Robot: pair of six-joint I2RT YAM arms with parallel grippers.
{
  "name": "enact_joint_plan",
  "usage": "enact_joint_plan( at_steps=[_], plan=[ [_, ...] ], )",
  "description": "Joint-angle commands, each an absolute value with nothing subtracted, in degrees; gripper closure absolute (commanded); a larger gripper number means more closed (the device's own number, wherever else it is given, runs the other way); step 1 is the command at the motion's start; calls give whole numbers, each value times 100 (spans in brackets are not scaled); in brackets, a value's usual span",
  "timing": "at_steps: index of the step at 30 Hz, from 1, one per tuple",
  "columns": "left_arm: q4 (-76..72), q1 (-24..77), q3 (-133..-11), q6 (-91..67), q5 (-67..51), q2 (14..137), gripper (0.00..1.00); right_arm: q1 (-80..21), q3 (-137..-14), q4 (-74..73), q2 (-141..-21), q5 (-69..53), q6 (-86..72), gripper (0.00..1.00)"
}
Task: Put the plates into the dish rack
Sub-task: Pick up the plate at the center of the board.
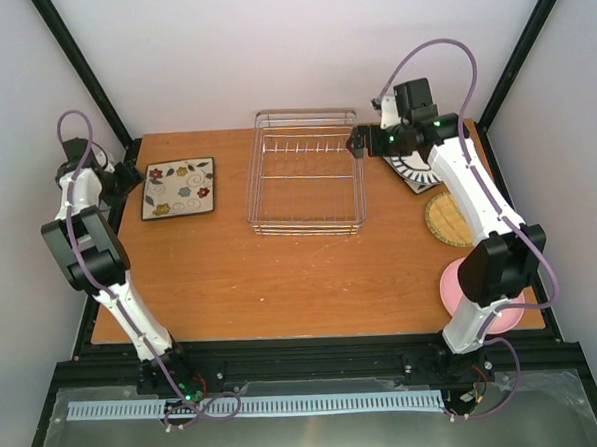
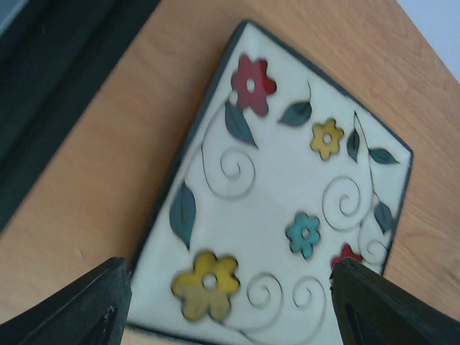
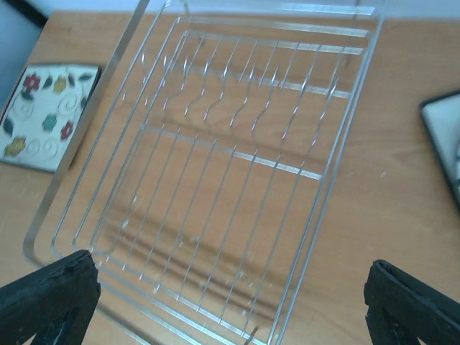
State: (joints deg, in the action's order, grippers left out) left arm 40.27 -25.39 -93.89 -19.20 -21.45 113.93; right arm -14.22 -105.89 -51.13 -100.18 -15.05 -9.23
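My left gripper moves down and back onto the floral plate's rail-side edge (image 1: 143, 205) (image 2: 147, 244) below it next, as bare wood alongside leaves room for the fingers.
The empty silver dish rack (image 1: 307, 225) sits at the middle back of the table, and the right wrist view looks down on its wires (image 3: 215, 147). My right gripper (image 1: 357, 142) (image 3: 233, 295) hangs open over the rack's right rim, holding nothing. The square floral plate (image 1: 178, 188) (image 2: 280, 208) (image 3: 43, 118) lies flat to the left of the rack. My left gripper (image 1: 131, 177) (image 2: 230, 287) stands open at that plate's left edge, a finger on either side of the near corner. Partly under the right arm lie the striped plate (image 1: 416, 172) (image 3: 442, 144), the tan plate (image 1: 443, 219) and the pink plate (image 1: 452, 286).
Black frame posts rise at the back corners, and a dark rail (image 2: 50, 86) runs along the table's left edge close to the left gripper. The right arm's links cover parts of the three right-hand plates.
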Motion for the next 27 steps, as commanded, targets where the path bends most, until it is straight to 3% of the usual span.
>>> enact_joint_plan(
  at_steps=[1,27],
  plan=[
    [4552,-2601,-10173,-1261,-1924,11941,23,-1262,-9815,-4617,-9648,-2275,-930,0],
    [4444,-2601,-10324,-839,-2348,13113,27,-1208,-9735,-4506,-9698,-2441,-1004,0]
  ],
)
